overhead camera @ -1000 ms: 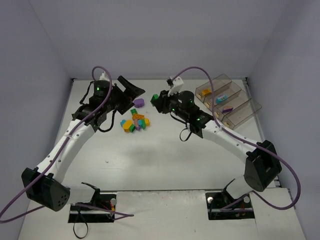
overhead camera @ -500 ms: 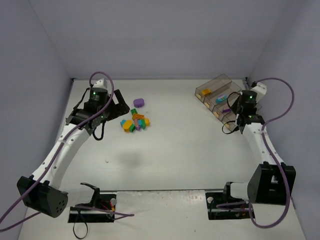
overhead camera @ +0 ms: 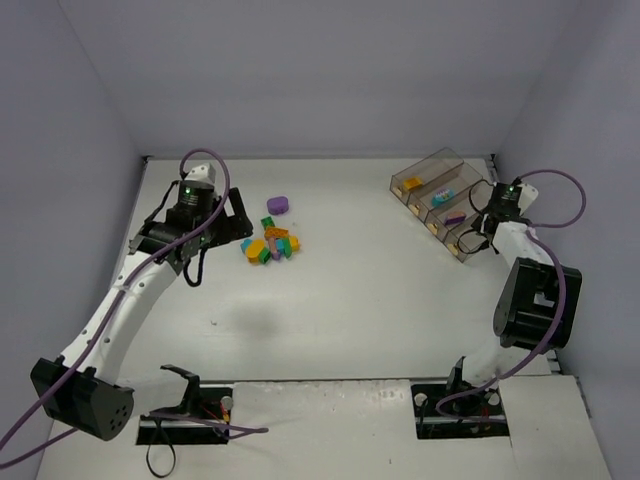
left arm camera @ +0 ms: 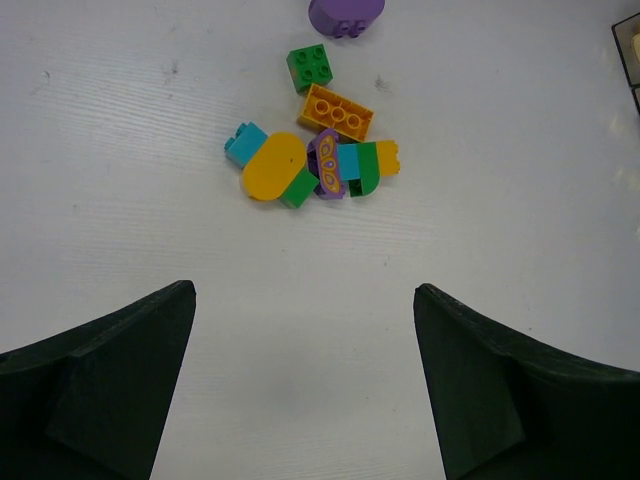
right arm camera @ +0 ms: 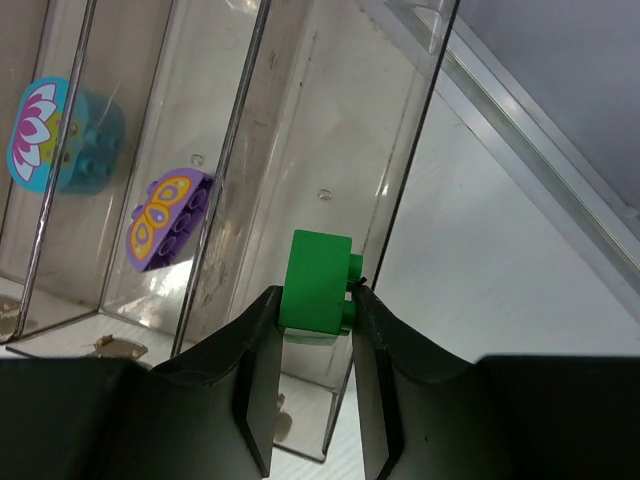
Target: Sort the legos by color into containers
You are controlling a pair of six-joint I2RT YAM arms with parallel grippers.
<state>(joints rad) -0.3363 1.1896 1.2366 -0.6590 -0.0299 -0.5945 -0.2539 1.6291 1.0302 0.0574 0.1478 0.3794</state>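
Observation:
The green brick is behind the pile, below my left gripper, to the right in the top view, so the gripper will cross over and lower around the brick's free sides.
The loose legos lie in a small pile left of the table's middle, with a green brick and a purple brick just behind it. My left gripper is open and empty, hovering left of the pile; the pile lies ahead of its spread fingers. My right gripper is shut on a green brick and holds it over the nearest bin of the smoky clear tray. The neighbouring bins hold a purple brick and a teal brick.
The tray's thin upright walls stand close around the right fingers. The right side wall of the enclosure is just beyond the tray. The back wall stands behind the table.
My right arm swung from beside the pile across to the tray at the right, carrying the green brick. My left arm drew back a little to the left.

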